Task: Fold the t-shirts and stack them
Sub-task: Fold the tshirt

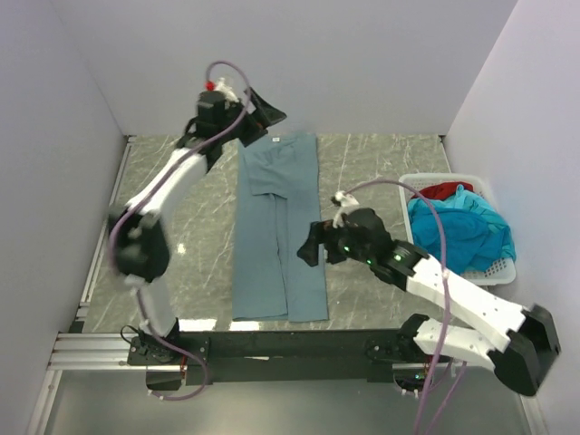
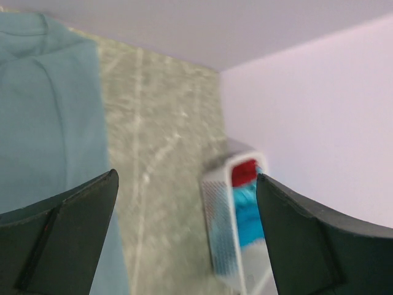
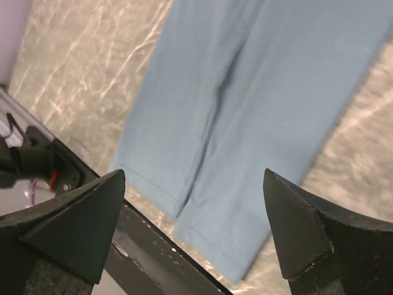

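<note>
Both sides lie turned in, so my left gripper will next move back from the collar end and down onto the hem corner farther from the basket.
The grey-blue t-shirt (image 1: 276, 227) lies flat on the marble table, folded lengthwise into a long narrow strip with both sides turned in. Its collar end points to the back wall. My left gripper (image 1: 261, 113) hovers open over the back left corner of that shirt; in its wrist view (image 2: 187, 236) the cloth (image 2: 43, 110) lies to the left and nothing is between the fingers. My right gripper (image 1: 311, 245) stands open at the strip's right edge, above the hem end (image 3: 245, 92), with its jaws (image 3: 193, 236) empty. A turquoise t-shirt (image 1: 462, 231) and a red one (image 1: 446, 190) lie bunched in the basket.
The white lattice basket (image 1: 498, 270) sits at the table's right edge against the wall; it also shows in the left wrist view (image 2: 221, 236). A black rail (image 1: 290, 344) with the arm bases runs along the near edge. White walls close in the back and both sides.
</note>
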Available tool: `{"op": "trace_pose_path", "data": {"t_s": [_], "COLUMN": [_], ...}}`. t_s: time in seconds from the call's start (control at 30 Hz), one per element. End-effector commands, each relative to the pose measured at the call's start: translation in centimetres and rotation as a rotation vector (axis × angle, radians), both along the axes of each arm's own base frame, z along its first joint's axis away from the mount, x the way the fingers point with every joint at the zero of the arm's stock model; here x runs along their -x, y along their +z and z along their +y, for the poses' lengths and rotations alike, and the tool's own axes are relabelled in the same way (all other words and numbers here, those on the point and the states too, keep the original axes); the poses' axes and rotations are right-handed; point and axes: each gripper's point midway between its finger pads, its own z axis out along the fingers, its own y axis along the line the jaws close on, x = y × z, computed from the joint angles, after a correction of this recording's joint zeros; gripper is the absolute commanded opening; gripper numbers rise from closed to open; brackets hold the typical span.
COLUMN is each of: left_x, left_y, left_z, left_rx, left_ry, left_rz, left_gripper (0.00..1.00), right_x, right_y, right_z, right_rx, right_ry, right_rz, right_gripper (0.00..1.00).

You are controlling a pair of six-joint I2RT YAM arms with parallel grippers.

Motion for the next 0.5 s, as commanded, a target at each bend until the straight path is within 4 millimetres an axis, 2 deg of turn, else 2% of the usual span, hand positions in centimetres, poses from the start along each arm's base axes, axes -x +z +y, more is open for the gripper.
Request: {"op": "trace_pose_path", "data": {"t_s": [0.0,0.03,0.07,0.1,0.17,0.2,0.27,0.33,0.37,0.43,0.47], "left_x": [8.2,10.2,11.6,15.2,18.4,21.7,24.9,29.3,30.6,34.3,35.2], "left_y": [1.1,-0.2,-1.5,-4.2,-7.0,-9.7,-12.2,-15.3,-16.3,-18.8,-19.3], "left_z": [3.0,3.2,4.1,5.3,6.7,8.1,9.1,9.7,9.9,10.5,10.7], "left_rx": [-0.089,-0.109,-0.134,-0.158,-0.203,-0.229,-0.256,-0.249,-0.246,-0.252,-0.255], "left_ry": [0.019,0.029,0.073,0.082,0.129,0.146,0.177,0.167,0.163,0.149,0.15], "left_rz": [-0.018,0.007,0.026,0.078,0.147,0.238,0.317,0.417,0.452,0.556,0.578], "left_gripper": [0.99,0.99,1.0,0.99,1.0,1.0,1.0,1.0,0.99,1.0,1.0], "right_x": [0.2,0.6,1.2,1.5,2.7,3.2,4.5,5.3,6.1,7.6,8.3], "right_y": [1.2,1.2,0.2,0.7,-0.3,-0.8,-2.6,-3.9,-5.1,-5.6,-6.4], "right_z": [-1.2,-1.3,-1.6,-1.8,-2.2,-2.4,-2.8,-3.0,-3.0,-2.4,-2.5], "right_rx": [-0.128,-0.146,-0.144,-0.168,-0.166,-0.159,-0.143,-0.135,-0.133,-0.175,-0.186], "right_ry": [-0.066,-0.057,-0.05,-0.044,-0.021,-0.01,0.0,0.004,0.015,0.067,0.065], "right_rz": [-0.048,-0.046,-0.032,-0.045,-0.013,0.004,0.068,0.116,0.161,0.222,0.259], "right_gripper": [1.0,1.0,1.0,1.0,1.0,1.0,1.0,1.0,1.0,1.0,1.0]}}
